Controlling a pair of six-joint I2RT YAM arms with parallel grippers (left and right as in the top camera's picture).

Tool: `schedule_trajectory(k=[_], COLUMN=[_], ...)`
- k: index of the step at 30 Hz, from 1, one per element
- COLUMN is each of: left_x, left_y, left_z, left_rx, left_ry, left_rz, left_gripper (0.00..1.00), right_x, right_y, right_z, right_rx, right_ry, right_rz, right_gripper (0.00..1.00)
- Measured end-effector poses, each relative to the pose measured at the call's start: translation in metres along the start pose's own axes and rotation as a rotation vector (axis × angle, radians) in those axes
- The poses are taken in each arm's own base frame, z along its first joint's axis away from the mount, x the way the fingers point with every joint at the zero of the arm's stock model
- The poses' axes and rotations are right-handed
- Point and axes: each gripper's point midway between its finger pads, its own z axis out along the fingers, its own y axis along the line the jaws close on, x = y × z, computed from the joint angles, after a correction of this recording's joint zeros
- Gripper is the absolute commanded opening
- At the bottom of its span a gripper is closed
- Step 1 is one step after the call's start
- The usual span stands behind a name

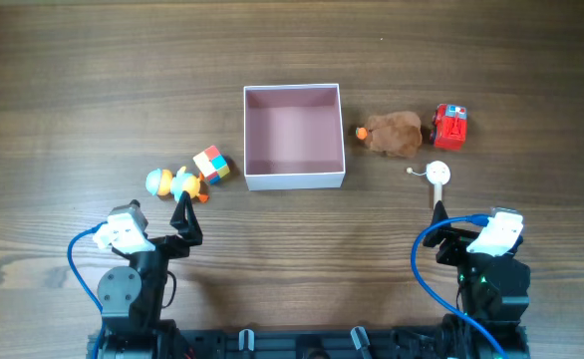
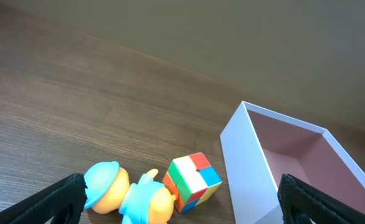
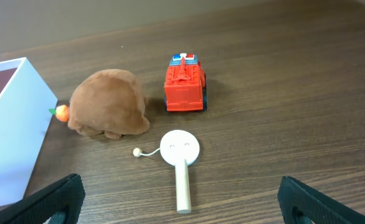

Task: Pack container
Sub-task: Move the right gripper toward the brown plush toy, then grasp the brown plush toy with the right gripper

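Note:
I will next move my right gripper up and outward past the paddle, then down onto the brown plush's rounded body (image 1: 396,134) (image 3: 110,102), because the plush is beyond the paddle.
The container (image 1: 294,179), a square white box with a dusty-pink inside, stands empty at the table's middle; it also shows in the left wrist view (image 2: 248,163) and the right wrist view (image 3: 11,134). Left of it lie a blue-and-orange duck toy (image 1: 175,183) (image 2: 129,195) and a colour cube (image 1: 210,165) (image 2: 192,179). Right of it lie a brown plush (image 1: 392,133) (image 3: 108,111), a red toy truck (image 1: 449,126) (image 3: 185,84) and a white paddle toy (image 1: 437,178) (image 3: 181,163). My left gripper (image 1: 183,221) (image 2: 181,214) is open, just short of the duck. My right gripper (image 1: 438,224) (image 3: 181,214) is open, short of the paddle.
The wooden table (image 1: 73,80) stretches bare to the far side and the left. Blue cables (image 1: 78,254) loop beside both arm bases near the front edge.

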Motion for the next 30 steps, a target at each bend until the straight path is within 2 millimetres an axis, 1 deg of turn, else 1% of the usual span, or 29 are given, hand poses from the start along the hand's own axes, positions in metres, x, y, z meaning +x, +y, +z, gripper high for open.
schedule_trajectory(k=[2, 4, 5, 7, 8, 9, 10, 11, 13, 15, 16, 17, 18, 20, 21, 22, 23, 24, 25, 26, 27, 28, 29, 30], left_x=[0.0, 0.0, 0.0, 0.001, -0.001, -0.005, -0.006, -0.011, -0.027, -0.053, -0.068, -0.074, -0.077, -0.098, -0.104, -0.116, -0.119, -0.125, -0.13, -0.128, -0.127, -0.125, -0.12, -0.112], left_y=[0.0, 0.0, -0.001, -0.004, -0.007, -0.013, -0.016, -0.022, -0.031, -0.042, -0.048, -0.05, -0.052, -0.059, -0.062, -0.066, -0.067, -0.068, -0.068, -0.065, -0.061, -0.057, -0.048, -0.036], left_z=[0.0, 0.0, 0.0, 0.0, 0.0, 0.0, -0.001, -0.003, -0.008, -0.012, -0.01, -0.007, -0.002, 0.019, 0.03, 0.045, 0.055, 0.072, 0.087, 0.098, 0.112, 0.12, 0.131, 0.141], left_rx=[0.0, 0.0, 0.005, 0.022, 0.04, 0.069, 0.087, 0.112, 0.134, 0.144, 0.143, 0.137, 0.119, 0.093, 0.077, 0.065, 0.055, 0.034, 0.022, 0.007, -0.01, -0.021, -0.044, -0.074], left_ry=[0.0, 0.0, 0.002, 0.006, -0.001, -0.014, -0.015, -0.018, -0.038, -0.049, -0.032, -0.016, 0.036, 0.12, 0.172, 0.212, 0.246, 0.307, 0.332, 0.364, 0.393, 0.407, 0.436, 0.465], left_rz=[0.0, 0.0, 0.0, 0.0, 0.001, 0.002, 0.002, 0.004, 0.006, 0.011, 0.018, 0.021, 0.027, 0.051, 0.06, 0.07, 0.075, 0.074, 0.074, 0.071, 0.066, 0.063, 0.055, 0.044], left_gripper=[1.0, 1.0, 1.0, 1.0, 1.0, 1.0, 1.0, 1.0, 1.0, 1.0, 1.0, 1.0, 1.0, 1.0, 1.0, 1.0, 1.0, 1.0, 1.0, 1.0, 1.0, 1.0, 1.0, 1.0], right_x=[0.0, -0.005, -0.005, -0.006, -0.007, -0.014, -0.026, -0.035, -0.035, -0.044, -0.055, -0.065, -0.07, -0.097, -0.116, -0.136, -0.14, -0.152, -0.161, -0.166, -0.173, -0.172, -0.17, -0.162], right_y=[0.0, 0.004, 0.011, 0.017, 0.021, 0.03, 0.043, 0.055, 0.063, 0.072, 0.077, 0.08, 0.081, 0.088, 0.092, 0.096, 0.097, 0.1, 0.103, 0.105, 0.108, 0.108, 0.11, 0.111], right_z=[0.0, 0.0, 0.0, -0.001, -0.001, -0.002, -0.006, -0.011, -0.013, -0.017, -0.019, -0.02, -0.02, -0.015, -0.008, 0.001, 0.006, 0.016, 0.028, 0.039, 0.057, 0.066, 0.083, 0.097], right_rx=[0.0, -0.022, -0.063, -0.099, -0.125, -0.182, -0.261, -0.34, -0.379, -0.402, -0.402, -0.397, -0.377, -0.358, -0.346, -0.342, -0.326, -0.312, -0.307, -0.304, -0.307, -0.31, -0.315, -0.313], right_ry=[0.0, -0.018, -0.012, -0.001, 0.001, -0.014, -0.043, -0.056, -0.024, 0.044, 0.097, 0.137, 0.211, 0.316, 0.381, 0.412, 0.476, 0.538, 0.575, 0.599, 0.612, 0.623, 0.644, 0.668], right_rz=[0.0, 0.05, 0.146, 0.36, 0.419, 0.452, 0.451, 0.443, 0.437, 0.406, 0.369, 0.339, 0.318, 0.276, 0.249, 0.232, 0.227, 0.223, 0.216, 0.202, 0.182, 0.166, 0.143, 0.142], right_gripper=[1.0, 1.0, 1.0, 1.0, 1.0, 0.99, 0.99, 0.99, 1.0, 0.99, 1.0, 0.99, 0.99, 0.99, 1.0, 0.99, 1.0, 1.0, 0.99, 0.99, 1.0, 1.0, 1.0, 1.0])
